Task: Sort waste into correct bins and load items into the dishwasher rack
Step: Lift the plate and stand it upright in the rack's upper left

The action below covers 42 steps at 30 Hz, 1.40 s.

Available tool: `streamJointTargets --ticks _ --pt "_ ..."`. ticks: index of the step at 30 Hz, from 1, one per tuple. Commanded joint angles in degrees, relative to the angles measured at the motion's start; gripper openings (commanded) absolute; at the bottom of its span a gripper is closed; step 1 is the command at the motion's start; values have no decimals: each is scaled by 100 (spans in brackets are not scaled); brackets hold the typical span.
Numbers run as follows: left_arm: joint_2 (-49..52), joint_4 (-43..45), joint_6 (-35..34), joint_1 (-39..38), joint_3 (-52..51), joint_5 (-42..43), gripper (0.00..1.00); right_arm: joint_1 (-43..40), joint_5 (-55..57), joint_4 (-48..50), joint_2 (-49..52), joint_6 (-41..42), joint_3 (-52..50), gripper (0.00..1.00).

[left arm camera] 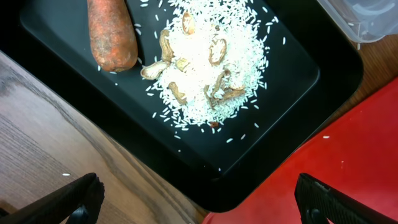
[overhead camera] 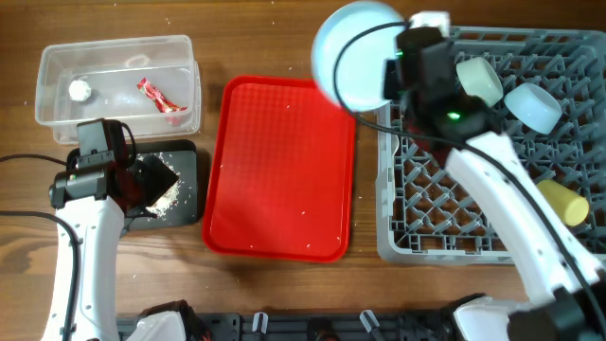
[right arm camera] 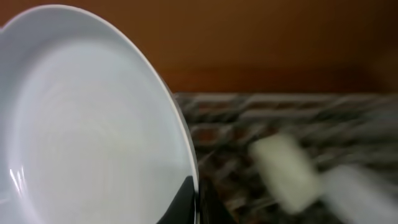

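My right gripper holds the plate mostly outside the rack, so next it will turn and lower toward the rack (overhead camera: 426, 204) slots (overhead camera: 460, 47) beside the pale green cup to release it.
My right gripper (overhead camera: 393, 80) is shut on the rim of a pale blue plate (overhead camera: 355, 52) and holds it in the air above the left edge of the grey dishwasher rack (overhead camera: 426, 204). In the right wrist view the plate (right arm camera: 87, 124) fills the left side, with my fingers (right arm camera: 194, 202) clamped on its edge. My left gripper (left arm camera: 199, 202) is open and empty above the black tray (left arm camera: 292, 93), which holds a pile of rice and peanut shells (left arm camera: 208, 62) and a carrot (left arm camera: 112, 34). The red tray (overhead camera: 279, 166) lies in the middle.
A clear plastic bin (overhead camera: 118, 85) at the back left holds a red wrapper (overhead camera: 156, 95) and a crumpled white ball (overhead camera: 80, 90). The rack holds a pale green cup (overhead camera: 478, 80), a light blue cup (overhead camera: 533, 106) and a yellow item (overhead camera: 565, 201).
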Motion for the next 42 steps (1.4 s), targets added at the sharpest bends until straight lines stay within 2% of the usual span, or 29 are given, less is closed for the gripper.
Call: streamJointTargets --ticks 1,4,17,20,25,31,32,34,35,37,42 --pt "-31 2 -116 37 -39 -74 100 -118 3147 352 -210 -1266 11 4" --pt "-31 2 -116 37 -39 -72 100 -210 4391 640 -122 -1408 11 4" --pt "-31 -7 -116 37 -39 -33 100 -245 4350 474 1314 -1475 0 4" --pt "-31 -4 -116 37 -39 -33 100 -197 3939 229 1558 -1342 0 4" --pt "-31 -7 -116 37 -39 -33 100 -66 3351 -57 1626 -890 0 4" --pt "-31 -7 -116 37 -39 -33 100 -2 3252 -127 1624 -863 0 4" --pt "-31 -7 -116 37 -39 -33 100 13 3036 -186 1624 -907 0 11" --pt "-31 -7 -116 37 -39 -33 100 26 2374 -452 1624 -901 0 37" --pt "-31 -7 -116 37 -39 -33 100 24 2026 -584 1624 -901 0 47" --pt "-31 -7 -116 37 -39 -33 100 26 1390 -776 1624 -855 0 51" --pt "-31 -11 -116 37 -39 -33 100 31 935 -1137 1530 -120 2 52"
